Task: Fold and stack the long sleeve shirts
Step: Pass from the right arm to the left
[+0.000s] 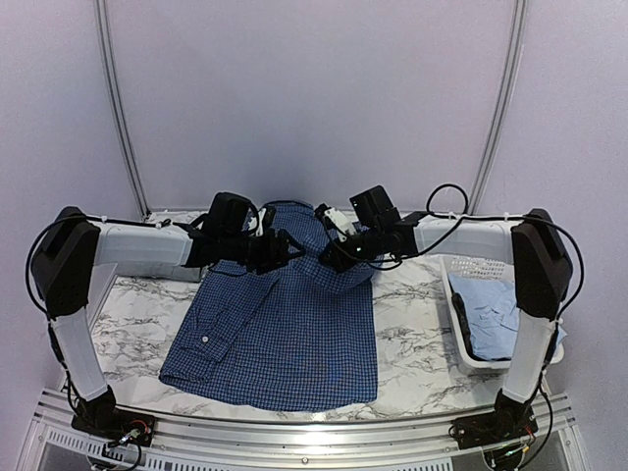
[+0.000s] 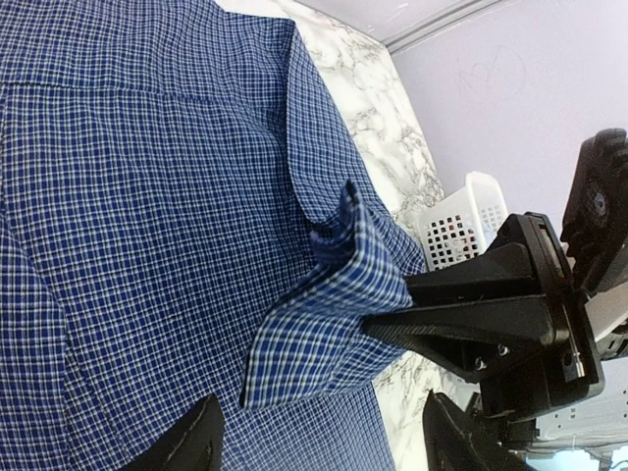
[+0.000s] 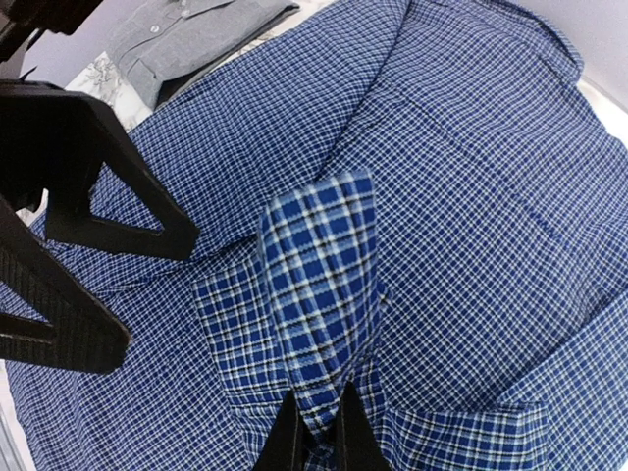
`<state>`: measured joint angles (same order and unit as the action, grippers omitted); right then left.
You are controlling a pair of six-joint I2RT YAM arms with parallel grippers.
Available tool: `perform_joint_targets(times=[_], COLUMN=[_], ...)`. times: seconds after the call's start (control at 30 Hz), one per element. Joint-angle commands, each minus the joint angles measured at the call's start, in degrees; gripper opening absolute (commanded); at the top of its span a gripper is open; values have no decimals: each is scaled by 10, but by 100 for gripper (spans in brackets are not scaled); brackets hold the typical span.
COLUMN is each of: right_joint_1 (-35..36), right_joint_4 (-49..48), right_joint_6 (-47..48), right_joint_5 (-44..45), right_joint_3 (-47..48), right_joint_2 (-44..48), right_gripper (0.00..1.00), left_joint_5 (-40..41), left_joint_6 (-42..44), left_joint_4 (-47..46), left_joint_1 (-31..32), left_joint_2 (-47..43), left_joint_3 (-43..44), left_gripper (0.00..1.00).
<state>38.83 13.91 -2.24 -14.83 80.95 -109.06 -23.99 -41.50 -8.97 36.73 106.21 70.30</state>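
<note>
My left gripper is to move toward my right gripper next and grab the loose end of the shirt's raised cuff fold (image 1: 313, 257) (image 2: 278, 365), because it sticks out past those fingers.
The dark blue checked long sleeve shirt (image 1: 294, 343) lies spread on the marble table. My right gripper (image 3: 322, 439) is shut on a raised fold of its sleeve cuff (image 3: 324, 275), lifted above the upper part of the shirt. My left gripper (image 2: 324, 446) hovers open just left of that cuff (image 2: 324, 324), its fingers (image 2: 186, 446) wide apart over the cloth and holding nothing. In the top view both grippers, left (image 1: 285, 247) and right (image 1: 329, 257), meet over the shirt's collar end. A grey shirt (image 3: 186, 29) lies folded beyond the blue one. A light blue shirt (image 1: 491, 312) sits in the basket.
A white plastic basket (image 1: 453, 294) stands at the right edge of the marble table (image 1: 412, 324). Pale walls close in the back and sides. A metal rail runs along the near edge by the arm bases.
</note>
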Motion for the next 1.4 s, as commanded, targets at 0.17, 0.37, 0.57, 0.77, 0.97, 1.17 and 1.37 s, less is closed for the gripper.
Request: perform_joint_targets(times=[0.17, 0.37, 0.57, 0.77, 0.97, 1.17, 1.37], right_joint_1=[11, 13, 17, 19, 22, 14, 18], right_joint_4=[-26, -27, -32, -31, -4, 62, 85], right_joint_6=[21, 34, 33, 27, -14, -109, -178], right_joint_5=[-72, -71, -66, -52, 23, 121, 132], right_joint_3=[-7, -15, -18, -16, -12, -51, -145], right_joint_2=[28, 32, 33, 32, 56, 106, 166], right_gripper=[5, 5, 6, 16, 44, 51, 50], left_joint_5=[-37, -34, -35, -24, 18, 74, 128], left_joint_6=[32, 14, -10, -19, 3, 37, 72], left_joint_4=[-30, -30, -29, -25, 15, 69, 113], left_joint_1=[-4, -5, -3, -3, -8, -28, -47], left_joint_2=[35, 52, 65, 54, 33, 6, -19], left_joint_3=[39, 62, 64, 49, 67, 97, 132], left_gripper=[75, 75, 59, 23, 0, 0, 0])
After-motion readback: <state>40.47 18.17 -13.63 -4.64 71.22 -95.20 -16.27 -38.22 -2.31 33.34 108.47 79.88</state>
